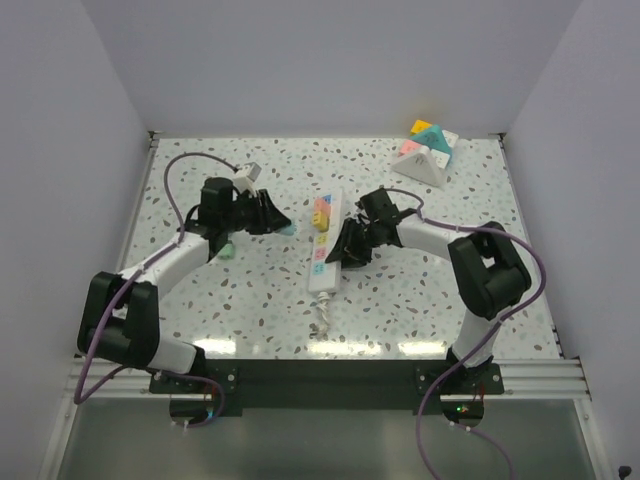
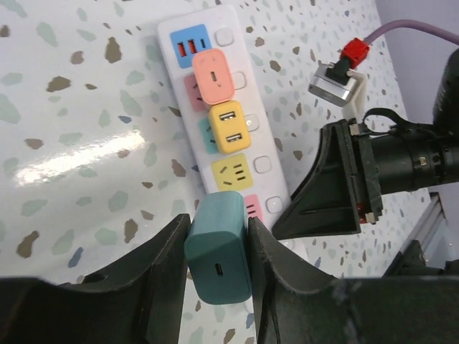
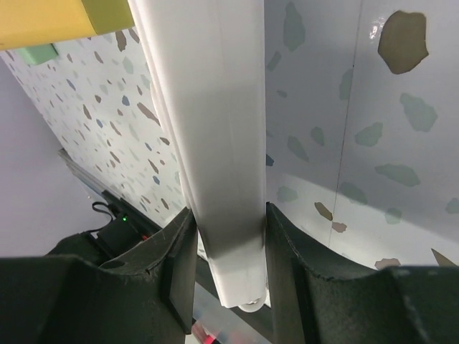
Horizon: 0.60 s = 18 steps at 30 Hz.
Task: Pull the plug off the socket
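The teal plug is out of its socket. My left gripper will next move it away from the power strip and down beside the small green object.
A white power strip (image 1: 326, 240) lies mid-table with a pink plug (image 2: 214, 75) and a yellow plug (image 2: 229, 127) still in its sockets. My left gripper (image 1: 283, 226) is shut on a teal plug (image 2: 219, 254), which it holds just left of the strip, out of its socket; the plug also shows in the top view (image 1: 289, 230). My right gripper (image 1: 346, 250) is shut across the strip's near half. In the right wrist view its fingers clamp the strip's white body (image 3: 222, 143) from both sides. It also shows in the left wrist view (image 2: 337, 186).
A pastel pyramid toy (image 1: 428, 152) stands at the back right. A small green object (image 1: 228, 250) lies under my left arm. The strip's coiled cord (image 1: 320, 320) trails toward the near edge. White walls close in the table on three sides.
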Tool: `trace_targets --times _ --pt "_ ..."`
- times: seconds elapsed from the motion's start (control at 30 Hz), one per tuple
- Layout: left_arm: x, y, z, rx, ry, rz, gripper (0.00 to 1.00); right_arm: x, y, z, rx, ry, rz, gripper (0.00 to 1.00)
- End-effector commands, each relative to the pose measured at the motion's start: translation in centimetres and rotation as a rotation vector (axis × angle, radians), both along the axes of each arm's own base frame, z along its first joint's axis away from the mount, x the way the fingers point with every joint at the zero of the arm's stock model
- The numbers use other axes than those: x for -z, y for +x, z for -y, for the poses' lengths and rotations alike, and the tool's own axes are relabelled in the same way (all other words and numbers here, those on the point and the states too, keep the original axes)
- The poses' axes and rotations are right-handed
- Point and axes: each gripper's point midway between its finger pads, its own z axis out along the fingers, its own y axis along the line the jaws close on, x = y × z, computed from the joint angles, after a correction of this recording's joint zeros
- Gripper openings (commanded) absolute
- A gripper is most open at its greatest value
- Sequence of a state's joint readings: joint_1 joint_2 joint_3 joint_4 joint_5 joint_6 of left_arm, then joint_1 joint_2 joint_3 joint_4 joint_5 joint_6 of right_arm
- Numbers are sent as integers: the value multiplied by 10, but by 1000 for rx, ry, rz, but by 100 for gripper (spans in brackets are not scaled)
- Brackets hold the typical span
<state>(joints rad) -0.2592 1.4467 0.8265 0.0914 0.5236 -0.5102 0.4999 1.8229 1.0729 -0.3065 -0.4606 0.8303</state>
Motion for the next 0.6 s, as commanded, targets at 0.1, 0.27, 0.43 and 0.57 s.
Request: trace_targets --times 0.1,0.27,0.43,0.57 --pt "16 28 -87 -241 182 -26 0 66 -30 87 82 -438 -95 0" --pt "45 44 -137 -339 213 -105 8 50 -27 76 20 -376 -48 0" --pt "65 47 -141 -366 213 -155 41 41 -25 69 -14 -340 -29 0" --pt "63 47 -146 -388 219 -152 75 30 -21 63 -22 -311 0 0"
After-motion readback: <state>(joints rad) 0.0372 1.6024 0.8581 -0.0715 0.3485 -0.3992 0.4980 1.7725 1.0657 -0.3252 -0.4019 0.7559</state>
